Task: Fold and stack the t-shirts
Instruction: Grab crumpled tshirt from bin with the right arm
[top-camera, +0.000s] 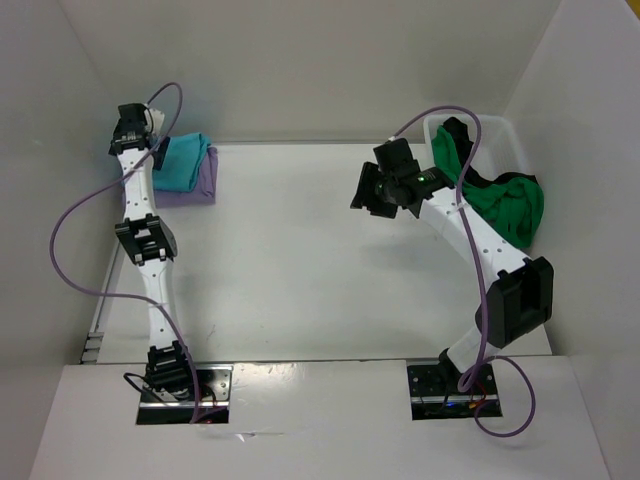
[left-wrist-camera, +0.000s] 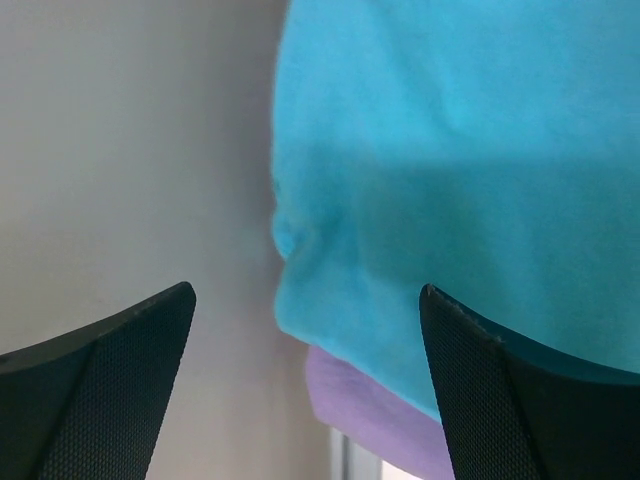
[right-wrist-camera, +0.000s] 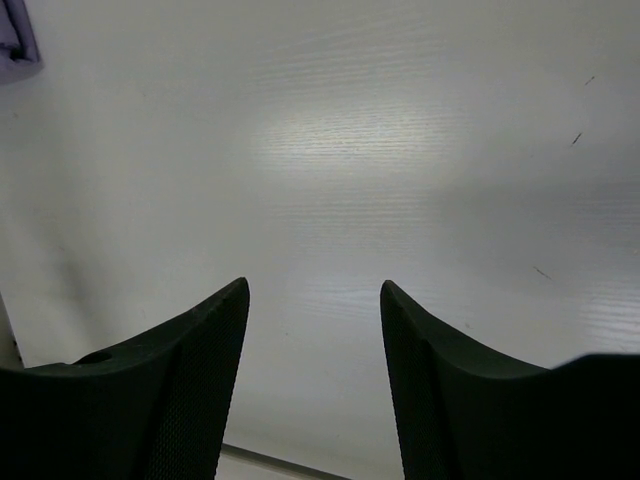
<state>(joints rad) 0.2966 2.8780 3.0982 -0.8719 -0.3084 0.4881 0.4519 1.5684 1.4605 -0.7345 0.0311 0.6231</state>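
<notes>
The bright green t-shirt's fold (top-camera: 500, 203) is next: my right gripper will go up toward the white bin, then turn and come down onto the fold.
A folded turquoise t-shirt (top-camera: 183, 161) lies on a folded lavender t-shirt (top-camera: 198, 186) at the table's far left corner. My left gripper (top-camera: 133, 128) is open and empty, right at the stack's left edge. The left wrist view shows the turquoise shirt (left-wrist-camera: 450, 170) with the lavender shirt (left-wrist-camera: 370, 420) beneath it, between and beyond my fingers. A bright green t-shirt (top-camera: 505, 205) hangs crumpled over the rim of a white bin (top-camera: 500, 135), with a black t-shirt (top-camera: 455, 135) inside. My right gripper (top-camera: 378, 195) is open and empty above the bare table (right-wrist-camera: 380, 150).
White walls enclose the table on the left, back and right. The white bin stands at the far right corner. Purple cables loop from both arms. A corner of the lavender shirt (right-wrist-camera: 15, 40) shows at the top left of the right wrist view.
</notes>
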